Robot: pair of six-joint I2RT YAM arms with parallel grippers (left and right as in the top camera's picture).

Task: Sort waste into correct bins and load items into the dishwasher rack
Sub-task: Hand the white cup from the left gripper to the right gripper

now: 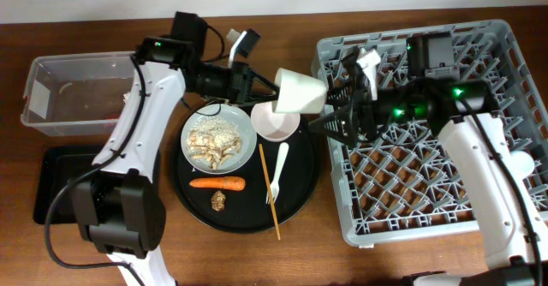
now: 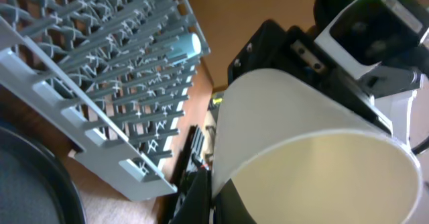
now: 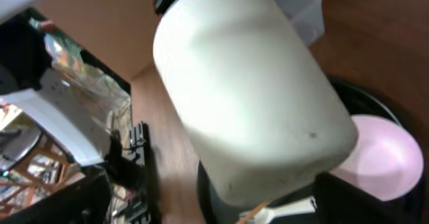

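Note:
My right gripper eases toward the left gripper next, fingers farther around the cup's base, and closes, since the cup's base [image 1: 318, 96] [image 3: 284, 162] reaches only my spread fingers.
My left gripper [image 1: 267, 86] is shut on the rim of the small whitish cup [image 1: 300, 92] and holds it on its side in the air, between the round black tray and the dishwasher rack [image 1: 428, 192]. The cup fills the left wrist view [image 2: 301, 150], where one finger [image 2: 221, 197] pinches its wall. My right gripper [image 1: 330, 120] is open at the cup's base, and the cup [image 3: 248, 96] lies between its spread fingers [image 3: 214, 207]. The grey plate [image 1: 219, 140] holds beige food scraps. The pink bowl [image 1: 275, 123], fork [image 1: 280, 161], chopstick [image 1: 270, 192], carrot [image 1: 217, 183] and brown lump [image 1: 217, 201] lie on the tray.
The round black tray [image 1: 300, 202] sits at the table's middle. The clear tub [image 1: 73, 93] is at the far left with the shallow black tray [image 1: 51, 187] in front of it. A light blue cup [image 2: 181, 48] lies in the rack.

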